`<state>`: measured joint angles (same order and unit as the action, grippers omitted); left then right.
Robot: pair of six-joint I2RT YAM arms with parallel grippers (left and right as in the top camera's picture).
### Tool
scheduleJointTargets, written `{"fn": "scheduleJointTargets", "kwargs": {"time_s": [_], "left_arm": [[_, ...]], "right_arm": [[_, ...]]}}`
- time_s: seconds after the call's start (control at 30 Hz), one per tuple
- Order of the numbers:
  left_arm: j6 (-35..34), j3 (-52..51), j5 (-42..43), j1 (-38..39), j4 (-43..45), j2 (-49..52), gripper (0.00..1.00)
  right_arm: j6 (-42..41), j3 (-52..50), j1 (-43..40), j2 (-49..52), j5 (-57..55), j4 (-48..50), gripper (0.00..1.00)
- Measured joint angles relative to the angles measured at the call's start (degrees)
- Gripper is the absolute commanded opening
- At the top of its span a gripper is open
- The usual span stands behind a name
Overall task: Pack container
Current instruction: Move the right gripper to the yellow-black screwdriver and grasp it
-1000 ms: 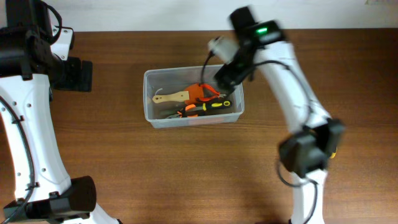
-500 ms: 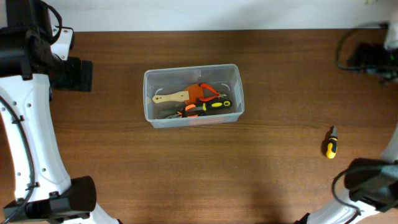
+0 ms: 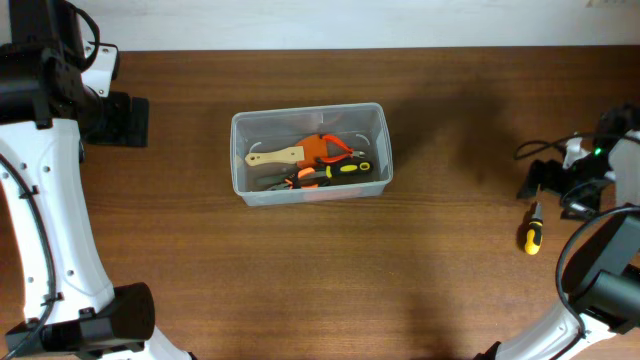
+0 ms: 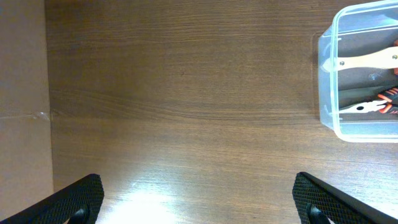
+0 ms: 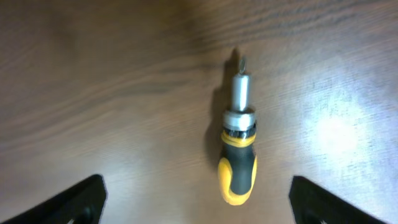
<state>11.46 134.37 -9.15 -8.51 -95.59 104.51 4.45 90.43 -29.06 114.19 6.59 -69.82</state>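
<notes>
The right gripper lowers next onto the end of the screwdriver's handle by its metal collar, then closes. The screwdriver lies lengthwise between its open fingers.
The clear plastic container sits at the table's middle and holds a wooden-handled brush, orange pliers and a yellow-black tool. Its corner shows in the left wrist view. A yellow-and-black stubby screwdriver lies on the table at the far right; in the right wrist view it lies between my right fingers, tip pointing away. My right gripper is open above it, touching nothing. My left gripper is open and empty over bare wood, left of the container.
The left arm's black housing hangs over the table's far left. The table's left edge and a tan floor strip show in the left wrist view. The right arm's base stands at the lower right.
My right arm has left the container, swung to the far right and come down over the screwdriver. The left arm has not moved.
</notes>
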Motion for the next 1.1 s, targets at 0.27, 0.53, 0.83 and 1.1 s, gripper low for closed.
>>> {"fn": "scheduleJointTargets", "kwargs": {"time_s": [0.27, 0.53, 0.83, 1.1], "left_arm": [[0.0, 0.0, 0.0, 0.0, 0.0, 0.0, 0.99], [0.0, 0.0, 0.0, 0.0, 0.0, 0.0, 0.99], [0.0, 0.0, 0.0, 0.0, 0.0, 0.0, 0.99], [0.0, 0.0, 0.0, 0.0, 0.0, 0.0, 0.99]], "right_arm": [[-1.1, -11.7, 0.0, 0.0, -4.5, 10.4, 0.92], [-2.6, -16.3, 0.0, 0.0, -5.7, 14.7, 0.57], [-3.7, -16.2, -0.1, -0.1, -5.0, 15.1, 0.19], [-3.8, -14.4, 0.2, -0.5, -1.5, 12.2, 0.17]]}}
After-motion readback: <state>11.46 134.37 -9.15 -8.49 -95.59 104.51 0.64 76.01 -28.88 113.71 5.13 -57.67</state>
